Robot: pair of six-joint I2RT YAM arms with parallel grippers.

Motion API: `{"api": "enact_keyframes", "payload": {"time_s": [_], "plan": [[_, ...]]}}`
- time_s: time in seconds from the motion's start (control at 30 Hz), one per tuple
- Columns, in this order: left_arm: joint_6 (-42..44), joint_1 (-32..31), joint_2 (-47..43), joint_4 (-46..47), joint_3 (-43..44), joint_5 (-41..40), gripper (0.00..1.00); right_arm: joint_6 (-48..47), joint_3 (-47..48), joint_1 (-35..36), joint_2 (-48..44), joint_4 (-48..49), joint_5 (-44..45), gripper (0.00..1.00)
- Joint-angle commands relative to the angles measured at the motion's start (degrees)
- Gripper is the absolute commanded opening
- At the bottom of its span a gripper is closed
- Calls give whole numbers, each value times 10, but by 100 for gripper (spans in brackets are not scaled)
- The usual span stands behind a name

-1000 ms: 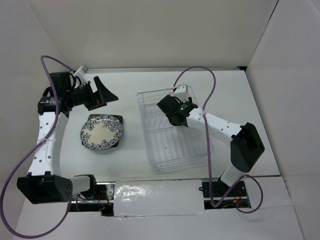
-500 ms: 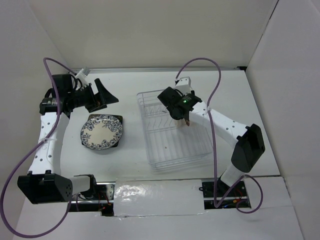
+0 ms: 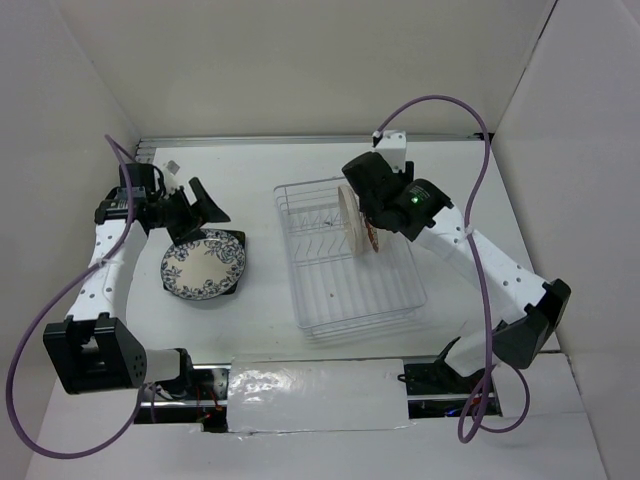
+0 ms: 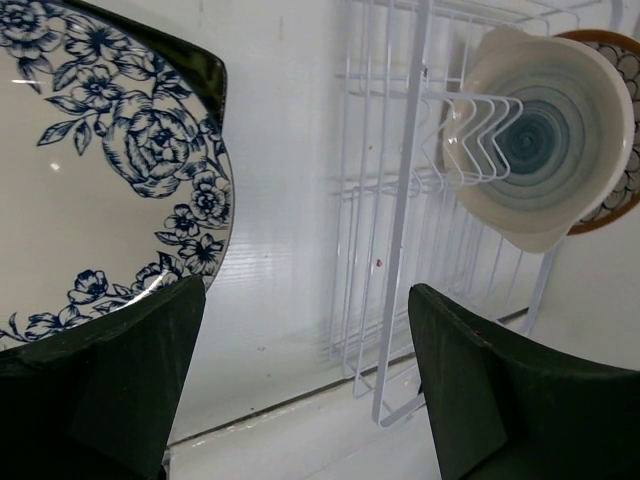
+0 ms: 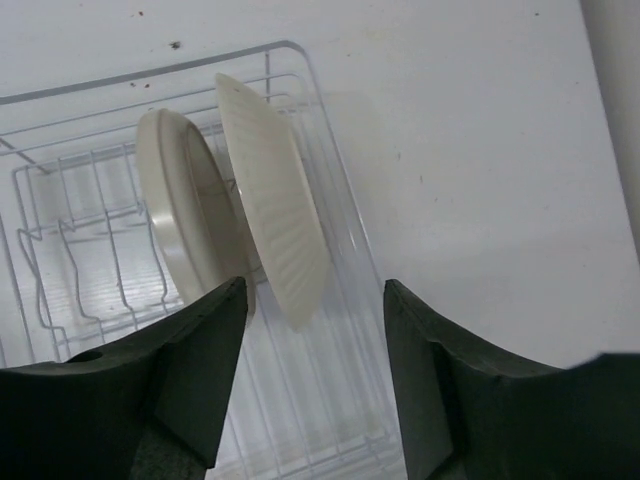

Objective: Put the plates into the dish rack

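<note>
The left gripper moves back and down onto the floral plate's near rim next, below it, to its left in the top view. That rim overhangs the dark plate.
The dish rack (image 3: 352, 290) stands right of centre. Two plates stand upright in its far part: the cream plate with blue-grey rings (image 4: 545, 140) and, just behind it, the brown-rimmed plate (image 4: 618, 195). Their pale backs show in the right wrist view, the cream plate (image 5: 178, 210) on the left and the brown-rimmed plate (image 5: 272, 190) on the right. My right gripper (image 5: 312, 370) is open and empty above them (image 3: 364, 198). The blue-white floral plate (image 3: 203, 265) lies on the dark square plate (image 3: 237, 240) on the table. My left gripper (image 3: 197, 212) is open just beyond this stack, also in the left wrist view (image 4: 310, 385).
White walls enclose the table on the left, back and right. The near part of the rack (image 5: 300, 440) holds nothing. Purple cables arc over both arms. The rack's upright prongs (image 4: 470, 140) stand in front of the cream plate.
My right gripper has lifted up and back from the rack, leaving the brown-rimmed plate standing beside the cream one. My left gripper has shifted slightly nearer the plate stack.
</note>
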Motion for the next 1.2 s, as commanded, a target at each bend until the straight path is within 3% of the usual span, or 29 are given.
{"api": "enact_keyframes", "payload": {"time_s": [0.0, 0.3, 0.53, 0.7, 0.97, 1.17], "plan": [[-18, 11, 1, -1, 0, -47, 95, -7, 14, 3, -2, 12, -33, 65], [-105, 99, 21, -87, -57, -240, 95, -10, -4, 5, -35, 28, -39, 71], [-205, 146, -23, -101, -153, -217, 93, -5, -19, 5, -42, 35, -55, 71], [-210, 157, -18, -105, -156, -253, 94, -5, -45, 4, -52, 50, -60, 72], [-231, 166, 34, -87, -172, -205, 94, -12, -67, 4, -55, 57, -58, 72], [-249, 165, 25, -19, -219, -145, 81, -9, -82, 1, -62, 56, -58, 73]]}}
